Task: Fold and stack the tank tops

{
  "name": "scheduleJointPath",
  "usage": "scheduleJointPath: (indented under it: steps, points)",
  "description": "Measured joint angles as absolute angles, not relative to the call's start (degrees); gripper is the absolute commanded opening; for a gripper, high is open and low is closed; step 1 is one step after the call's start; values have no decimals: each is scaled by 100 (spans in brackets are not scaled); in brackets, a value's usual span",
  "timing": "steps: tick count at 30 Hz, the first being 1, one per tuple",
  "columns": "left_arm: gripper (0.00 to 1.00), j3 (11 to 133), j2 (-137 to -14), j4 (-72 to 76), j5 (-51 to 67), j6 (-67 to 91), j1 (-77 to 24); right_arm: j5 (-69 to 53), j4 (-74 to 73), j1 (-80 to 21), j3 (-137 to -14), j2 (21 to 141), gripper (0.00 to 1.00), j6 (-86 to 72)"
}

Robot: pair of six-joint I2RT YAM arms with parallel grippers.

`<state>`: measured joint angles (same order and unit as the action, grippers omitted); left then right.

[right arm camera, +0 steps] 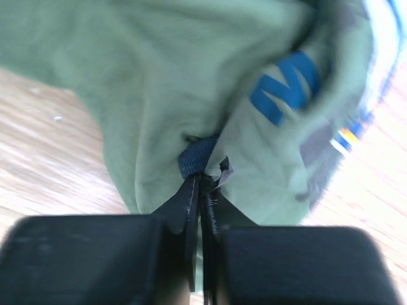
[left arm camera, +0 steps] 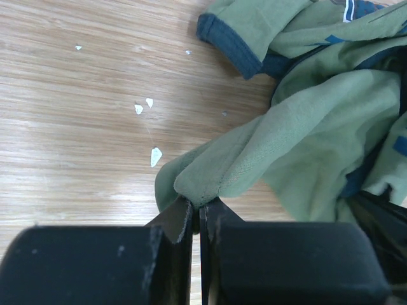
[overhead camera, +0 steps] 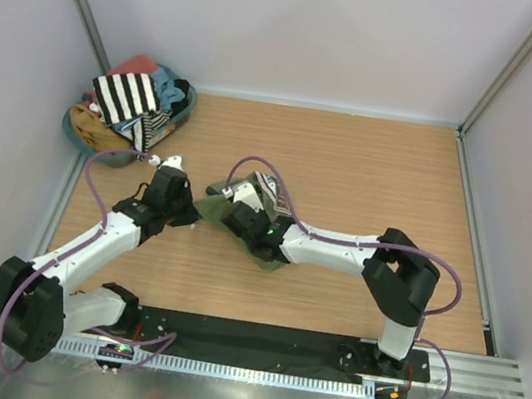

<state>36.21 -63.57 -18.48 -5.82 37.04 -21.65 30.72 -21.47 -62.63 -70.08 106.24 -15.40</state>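
Observation:
The tank top lies crumpled. So the right gripper moves up and outward next and releases the tank top's trim in the air (overhead camera: 343,149), well above the table.
The olive green tank top (overhead camera: 209,211) lies crumpled at the table's middle, its printed patch (overhead camera: 266,200) turned up beside the right wrist. My left gripper (overhead camera: 191,212) is shut on a folded edge of this top (left arm camera: 305,133), the cloth bunched right at the fingertips (left arm camera: 198,204). My right gripper (overhead camera: 235,219) is shut on the top's navy trim (right arm camera: 197,157), and pale green cloth (right arm camera: 159,82) with blue print fills that view. The black-and-white striped tank top (overhead camera: 125,96) sits on the heap in the basket at the far left.
A teal basket (overhead camera: 188,111) in the far left corner holds a salmon-red garment (overhead camera: 135,65), a light blue one (overhead camera: 169,89) and other clothes. Small white flecks (left arm camera: 156,155) dot the wood near the left gripper. Walls close in the table on three sides.

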Motion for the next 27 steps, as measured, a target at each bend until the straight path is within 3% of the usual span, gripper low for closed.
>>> scheduleJointPath:
  steps: [7, 14, 20, 27]
  points:
    - [0, 3708, -6381, -1914, -596, 3743, -2156, 3686, -2226, -5999, -6746, 9432, 1, -1717]
    - [0, 4619, -6705, -2018, -193, 4003, -1603, 3214, -2174, -3865, -7063, 8431, 1, -2075]
    - [0, 6346, -6866, -2602, 54, 4158, -1118, 2676, -2471, -2886, -7736, 8171, 1, -2335]
    - [0, 9262, -6912, -3660, 75, 3852, -1114, 2329, -2838, -2799, -9111, 7566, 1, -2176]
